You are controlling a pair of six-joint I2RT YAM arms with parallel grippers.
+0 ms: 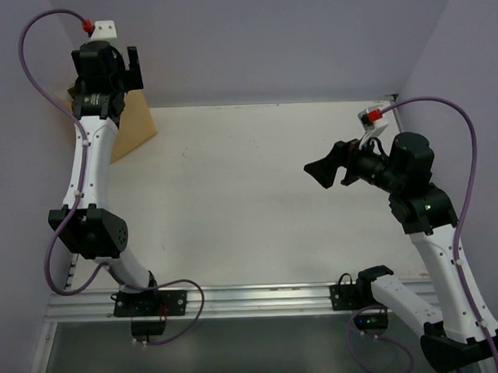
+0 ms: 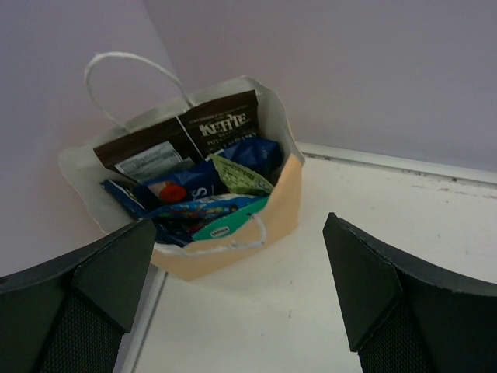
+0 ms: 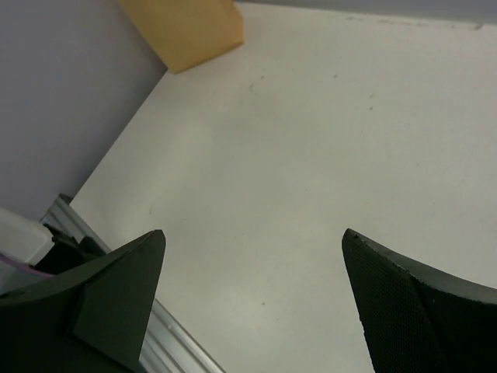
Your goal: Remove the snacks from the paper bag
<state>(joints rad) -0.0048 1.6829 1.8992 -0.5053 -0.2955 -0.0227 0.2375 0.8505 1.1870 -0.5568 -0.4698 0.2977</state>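
Next, my left gripper turns and eases onto the near white string handle (image 2: 224, 249) of the paper bag, since that loop lies ahead of its open fingers.
The tan paper bag (image 2: 233, 252) stands open in the far-left corner against the wall, with white string handles. Inside it I see a brown chip bag (image 2: 194, 132), a dark-blue bag (image 2: 255, 151), a blue-white packet (image 2: 177, 188), a green wrapper (image 2: 242, 177) and a teal candy bag (image 2: 225, 224). My left gripper (image 2: 241, 233) is open and empty, raised just in front of the bag. In the top view the bag (image 1: 137, 125) is partly hidden by the left gripper (image 1: 114, 68). My right gripper (image 1: 328, 169) is open and empty above the table's right side, far from the bag (image 3: 190, 27).
Lilac walls close the table's back and left sides right behind the bag. The white table (image 1: 249, 203) stretches between the arms. A metal rail (image 1: 253, 297) runs along the near edge, and also shows in the right wrist view (image 3: 167, 338).
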